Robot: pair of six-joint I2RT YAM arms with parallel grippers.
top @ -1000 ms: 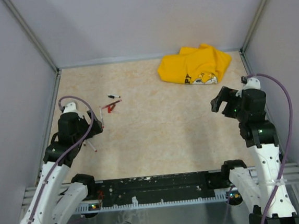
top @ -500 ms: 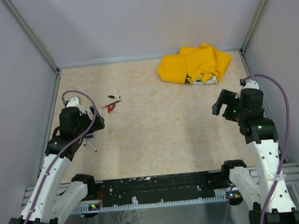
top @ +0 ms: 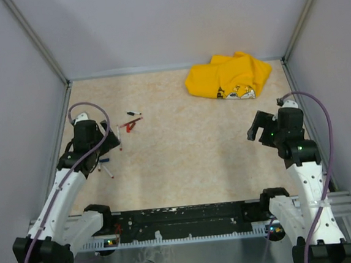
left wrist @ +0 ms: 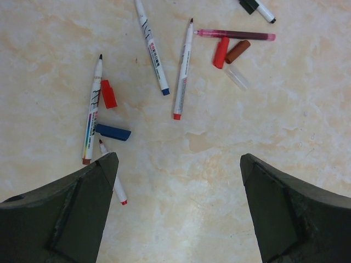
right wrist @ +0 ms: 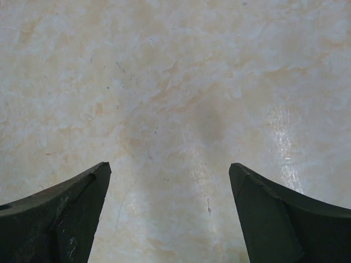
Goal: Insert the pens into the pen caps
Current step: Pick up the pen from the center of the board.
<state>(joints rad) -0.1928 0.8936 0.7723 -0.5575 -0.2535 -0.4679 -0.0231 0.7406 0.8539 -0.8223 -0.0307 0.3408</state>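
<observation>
The far part of the blue-ended pen (left wrist: 142,15) is outward of and below my left gripper's fingers, so I will move them outward and down onto it with a turn.
In the left wrist view several thin white pens lie loose on the beige table: one with a black tip (left wrist: 93,112), one with a blue end (left wrist: 152,48), one with a red end (left wrist: 183,68) and a pink see-through one (left wrist: 236,34). A red-tipped pen (left wrist: 116,189) is partly hidden by my left finger. Loose caps lie among them: red (left wrist: 108,93), blue (left wrist: 113,132), red (left wrist: 220,52), brown (left wrist: 237,51) and clear (left wrist: 237,76). My left gripper (left wrist: 178,159) is open and empty just short of the pens. My right gripper (right wrist: 169,165) is open over bare table, far from the pens.
A crumpled yellow cloth (top: 229,77) lies at the back right. Grey walls close the table on three sides. In the top view the pens (top: 129,124) lie at the left, beside my left gripper (top: 105,139). My right gripper (top: 258,127) is at the right.
My left arm has moved away from the base toward the pens. My right gripper has shifted slightly left and nearer. Both stay open.
</observation>
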